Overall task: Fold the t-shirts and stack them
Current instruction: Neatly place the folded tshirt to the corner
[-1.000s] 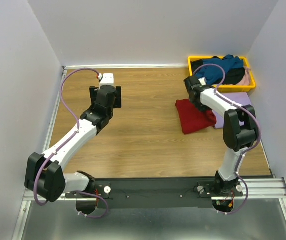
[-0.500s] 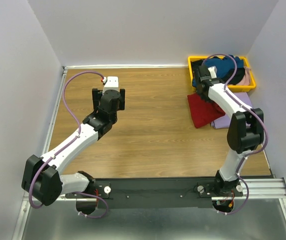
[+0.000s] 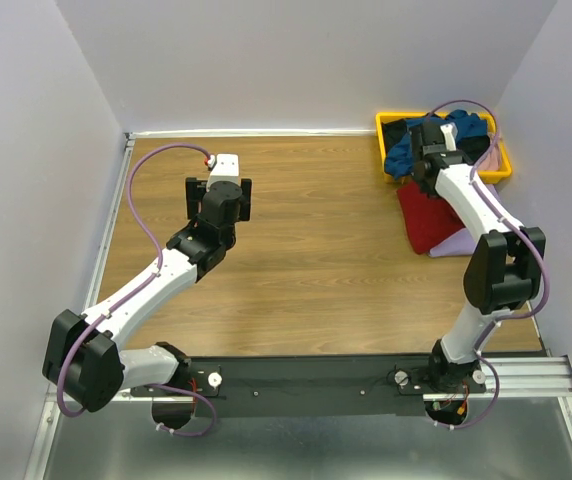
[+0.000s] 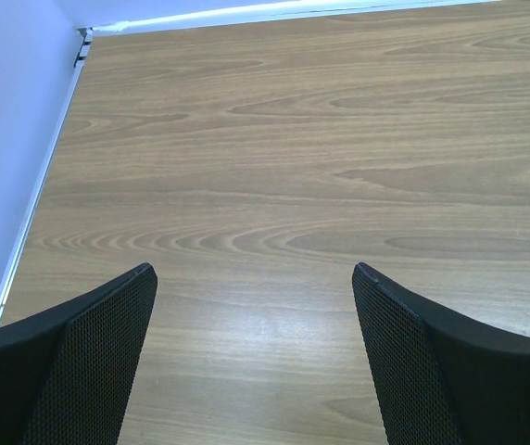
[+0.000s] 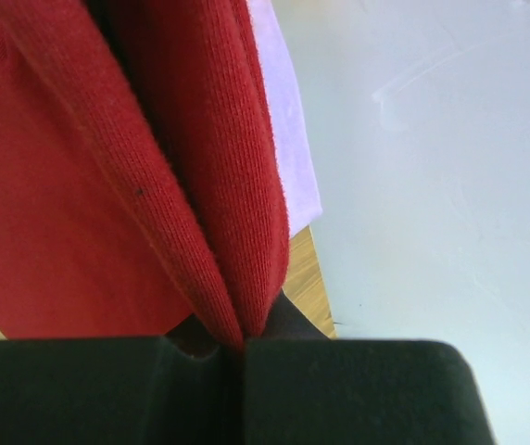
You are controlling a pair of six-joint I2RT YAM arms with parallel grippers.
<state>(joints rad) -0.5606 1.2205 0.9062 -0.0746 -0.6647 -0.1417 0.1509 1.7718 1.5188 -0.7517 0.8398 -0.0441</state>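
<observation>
I will move my right gripper to the right in the top view next, then down to release over the lavender t-shirt's wall-side edge (image 3: 493, 191) (image 5: 290, 139). The red t-shirt leaves that edge uncovered.
A dark red t-shirt (image 3: 428, 215) hangs folded from my right gripper (image 3: 426, 183), which is shut on its edge just in front of the tray. In the right wrist view the red cloth (image 5: 200, 139) runs pinched out of the shut gripper (image 5: 242, 343). Its lower part lies over a lavender t-shirt (image 3: 461, 243), whose edge (image 5: 288, 139) shows beside the red one. Teal blue (image 3: 406, 155), black and pale pink t-shirts lie heaped in the tray. My left gripper (image 3: 219, 190) hovers open over bare wood at the back left, with nothing between its fingers (image 4: 251, 271).
The yellow plastic tray (image 3: 381, 125) stands in the back right corner. The right wall (image 5: 432, 185) is close beside the lavender shirt. A metal rail (image 3: 111, 220) edges the table on the left.
My right gripper has carried the dark red shirt to the right and back, from the open table onto the lavender shirt. The left arm shifted slightly at first and its jaws widened a little.
</observation>
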